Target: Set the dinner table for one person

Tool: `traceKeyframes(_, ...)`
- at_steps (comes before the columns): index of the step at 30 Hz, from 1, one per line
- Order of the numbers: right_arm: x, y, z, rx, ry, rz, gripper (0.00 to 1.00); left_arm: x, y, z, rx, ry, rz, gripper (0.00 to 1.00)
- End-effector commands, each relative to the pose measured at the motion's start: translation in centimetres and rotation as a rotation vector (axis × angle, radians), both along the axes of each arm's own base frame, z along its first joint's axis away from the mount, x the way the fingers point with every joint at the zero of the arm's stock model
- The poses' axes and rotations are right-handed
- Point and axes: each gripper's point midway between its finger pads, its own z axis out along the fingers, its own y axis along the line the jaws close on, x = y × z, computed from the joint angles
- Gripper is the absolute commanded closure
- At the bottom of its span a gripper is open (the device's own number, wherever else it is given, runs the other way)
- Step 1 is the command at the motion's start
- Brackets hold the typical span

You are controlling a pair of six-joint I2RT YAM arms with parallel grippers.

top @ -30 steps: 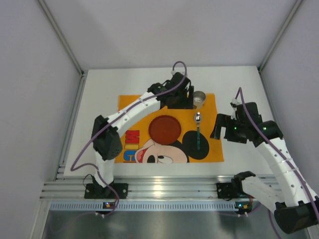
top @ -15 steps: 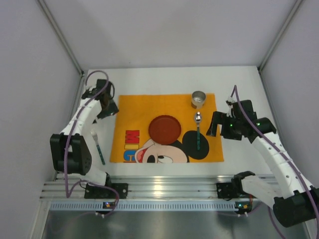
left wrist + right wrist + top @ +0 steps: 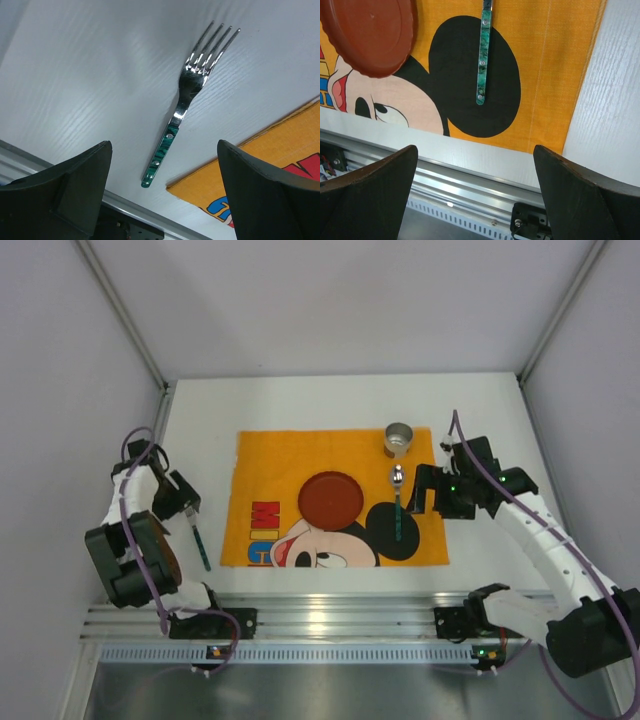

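Note:
The fork is below my left gripper, and its green handle is lined up between the open fingers. I will move down onto the handle near the neck [image 3: 198, 536] [image 3: 169, 136] and close.
The white dinner table [image 3: 300, 400] carries an orange cartoon-mouse cloth [image 3: 270, 460]. On the cloth lie a red plate [image 3: 331, 498], a green-handled spoon [image 3: 398, 502] right of it, and a metal cup [image 3: 399, 438] at the far right corner. A green-handled fork [image 3: 197, 537] lies on the bare table left of the cloth. My left gripper [image 3: 180, 495] is open and empty just above the fork [image 3: 182, 100]. My right gripper [image 3: 425, 495] is open and empty beside the spoon [image 3: 482, 55], over the cloth's right edge [image 3: 555, 75].
The ribbed aluminium rail [image 3: 320, 615] runs along the near table edge and shows in the right wrist view [image 3: 470, 180]. Grey walls close in the left, right and far sides. The plate [image 3: 370, 35] fills the right wrist view's top left.
My left arm swung from the cup at the back of the cloth to the table's left side, uncovering the fork. My right gripper moved slightly left toward the spoon.

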Motion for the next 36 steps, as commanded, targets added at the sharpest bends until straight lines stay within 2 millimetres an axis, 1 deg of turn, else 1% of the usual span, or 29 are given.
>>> traceKeyframes(1, 1.3, 0.6, 1.4, 0.013, -0.074, 0.016, 0.0, 0.9, -1.1, -1.2, -0.074, -0.008, -0.057, 0.09)
traceKeyframes(6, 1.1, 0.3, 0.6, -0.009, -0.058, 0.015, 0.0, 1.1, -1.1, -3.1, -0.091, 0.019, -0.076, 0.11)
traceKeyframes(7, 1.1, 0.2, 0.4, -0.015, -0.054, 0.016, 0.0, 0.8, -1.2, -3.9, -0.1, 0.044, -0.078, 0.12)
traceKeyframes(11, 1.2, 0.0, 0.1, -0.028, -0.047, 0.01, 0.0, 0.5, -0.6, -5.3, -0.083, 0.09, -0.077, 0.15)
traceKeyframes(14, 1.4, 0.0, -0.1, -0.036, -0.039, 0.012, 0.0, 0.6, -0.4, -6.2, -0.077, 0.105, -0.073, 0.16)
traceKeyframes(15, 1.5, -0.1, -0.1, -0.039, -0.039, 0.012, 0.0, 0.8, -0.3, -6.3, -0.074, 0.101, -0.071, 0.18)
traceKeyframes(16, 1.6, 0.0, -0.2, -0.041, -0.035, 0.01, 0.0, 0.9, -0.2, -6.4, -0.074, 0.101, -0.07, 0.22)
traceKeyframes(17, 1.6, -0.1, -0.2, -0.044, -0.036, 0.012, 0.0, 1.0, -0.4, -6.9, -0.087, 0.107, -0.078, 0.3)
traceKeyframes(18, 1.8, -0.1, -0.2, -0.049, -0.038, 0.009, 0.0, 1.0, -0.5, -7.1, -0.096, 0.108, -0.08, 0.46)
traceKeyframes(19, 1.8, -0.1, -0.2, -0.051, -0.034, 0.012, 0.0, 1.1, -0.5, -7.3, -0.099, 0.114, -0.084, 0.56)
traceKeyframes(21, 1.9, -0.1, -0.4, -0.054, -0.03, 0.011, 0.0, 0.7, -0.2, -8.0, -0.092, 0.15, -0.076, 0.87)
traceKeyframes(22, 2.0, -0.1, -0.5, -0.058, -0.027, 0.012, 0.0, 0.8, 0.0, -8.1, -0.084, 0.156, -0.073, 0.99)
traceKeyframes(25, 2.0, -0.2, -0.6, -0.063, -0.024, 0.009, 0.0, 1.2, 0.6, -8.0, -0.058, 0.159, -0.067, 1.0)
traceKeyframes(27, 2.2, -0.3, -0.5, -0.069, -0.028, 0.009, 0.0, 1.7, 1.1, -7.6, -0.042, 0.154, -0.066, 1.0)
traceKeyframes(30, 2.5, -0.4, -0.1, -0.075, -0.045, 0.005, 0.0, 3.4, 2.2, -5.0, 0.011, 0.114, -0.072, 1.0)
traceKeyframes(31, 2.4, -0.4, -0.1, -0.077, -0.045, 0.006, 0.0, 4.6, 3.4, -3.0, 0.077, 0.071, -0.069, 1.0)
traceKeyframes(32, 2.4, -0.5, 0.0, -0.078, -0.05, 0.002, 0.0, 4.8, 3.8, -1.9, 0.103, 0.067, -0.071, 1.0)
traceKeyframes(33, 2.4, -0.5, 0.1, -0.078, -0.05, 0.004, 0.0, 5.4, 4.2, -0.8, 0.127, 0.043, -0.073, 1.0)
traceKeyframes(34, 2.3, -0.6, 0.0, -0.078, -0.049, 0.003, 0.0, 6.6, 4.8, 1.2, 0.176, 0.0, -0.076, 1.0)
traceKeyframes(36, 2.3, -0.6, 0.0, -0.079, -0.049, 0.0, 0.0, 7.6, 4.6, 3.0, 0.207, -0.034, -0.096, 1.0)
